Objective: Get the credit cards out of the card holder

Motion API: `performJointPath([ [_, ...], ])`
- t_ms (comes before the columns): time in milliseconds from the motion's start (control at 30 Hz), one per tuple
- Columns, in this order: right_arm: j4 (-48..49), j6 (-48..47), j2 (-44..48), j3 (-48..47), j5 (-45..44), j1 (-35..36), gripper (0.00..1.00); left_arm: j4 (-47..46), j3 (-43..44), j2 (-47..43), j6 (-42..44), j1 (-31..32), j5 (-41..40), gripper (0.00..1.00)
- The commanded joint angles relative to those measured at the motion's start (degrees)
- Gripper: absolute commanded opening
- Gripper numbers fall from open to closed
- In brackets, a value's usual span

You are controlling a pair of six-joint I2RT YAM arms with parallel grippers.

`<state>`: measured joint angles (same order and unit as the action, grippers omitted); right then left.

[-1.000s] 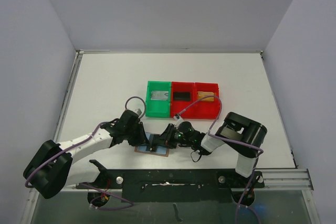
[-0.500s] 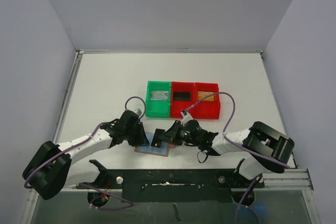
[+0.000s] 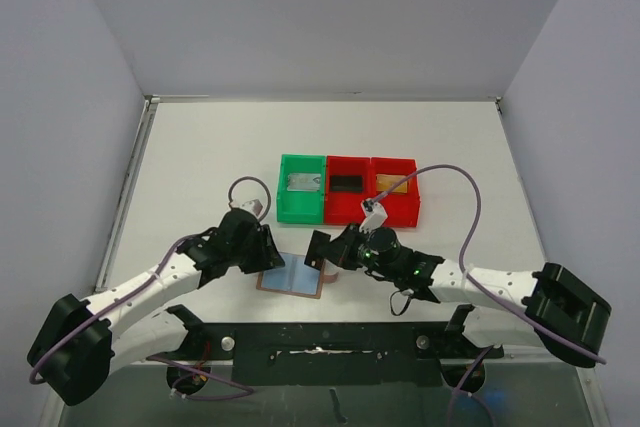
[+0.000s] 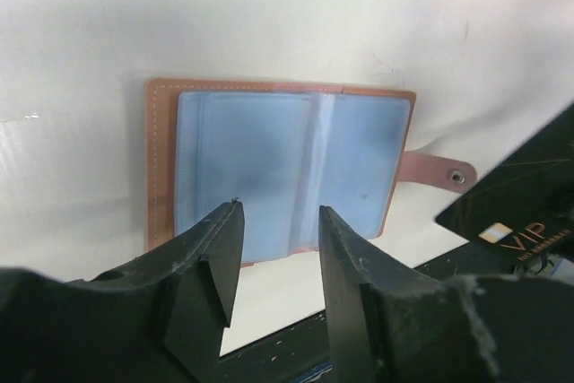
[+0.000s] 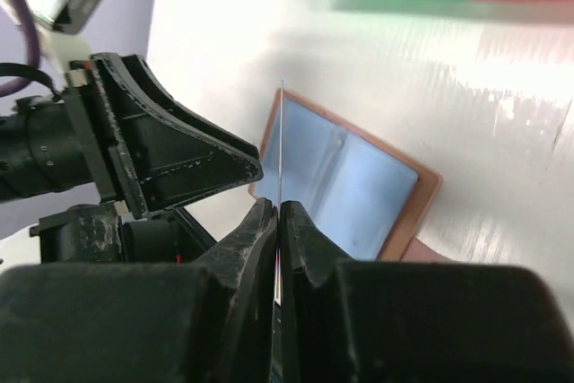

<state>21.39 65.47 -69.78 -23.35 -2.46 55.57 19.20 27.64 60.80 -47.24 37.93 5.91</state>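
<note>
The right gripper moves outward over the middle red bin [image 3: 347,185] next and lowers into it to release the black credit card [image 3: 318,245], because a black card already lies there.
The card holder [image 3: 290,278], brown with blue sleeves, lies open flat on the table; it also shows in the left wrist view [image 4: 269,163] and the right wrist view [image 5: 350,186]. My right gripper [image 3: 328,250] is shut on a black credit card [image 3: 318,245] and holds it above the holder's right edge. The card shows edge-on in the right wrist view [image 5: 281,141] and with gold "VIP" print in the left wrist view [image 4: 525,199]. My left gripper [image 3: 268,261] is open and empty over the holder's left part, its jaws [image 4: 280,221] apart above the near edge.
Three bins stand in a row behind the holder: a green bin [image 3: 283,202] with a silver-grey card [image 3: 303,184], a red bin [image 3: 347,209] with a black card [image 3: 346,184], and a red bin [image 3: 412,209] with a gold-tan card [image 3: 394,184]. A black rail runs along the near table edge.
My right gripper has lifted the black card off the holder and moved it right and toward the bins. The right arm has stretched out. The left gripper stays at the holder's left side.
</note>
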Motion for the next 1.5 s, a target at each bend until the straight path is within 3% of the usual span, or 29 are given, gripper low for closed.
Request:
performJointPath([
  [0, -1.1, -8.1, 7.3, -0.8, -8.8, 1.0, 0.0, 2.6, 4.9, -3.8, 1.4, 0.2, -5.0, 0.4],
  [200, -3.0, -18.1, 15.5, 0.2, -16.0, 1.1, 0.0, 5.9, 7.9, -8.2, 3.4, 0.0, -10.7, 0.54],
  [367, -10.7, -30.6, 23.9, -1.0, -25.4, 1.2, 0.0, 8.6, 9.8, -11.4, 6.9, 0.0, -15.5, 0.66],
  [533, -12.3, -44.8, 31.1, -0.4, -31.0, 1.1, 0.0, 8.9, 11.5, -14.0, 10.3, -0.1, -19.3, 0.71],
  [633, -15.8, -47.3, 31.2, -1.9, -35.6, -0.7, 0.0, 8.2, 11.7, -14.9, 13.5, -0.1, -21.3, 0.72],
  [967, -15.3, -63.5, 22.0, -9.6, -7.9, -20.8, 0.0, 6.1, 10.9, -15.6, 19.1, -0.1, -26.5, 0.73],
  [1200, -18.1, -78.8, 7.6, -21.0, -0.9, -21.0, 0.0, 4.5, 10.2, -16.0, 20.1, -0.1, -27.4, 0.74],
  [1467, -22.9, -85.1, -8.1, -31.6, -1.5, -19.4, 0.0, 3.9, 10.2, -16.7, 20.4, -0.2, -28.1, 0.74],
])
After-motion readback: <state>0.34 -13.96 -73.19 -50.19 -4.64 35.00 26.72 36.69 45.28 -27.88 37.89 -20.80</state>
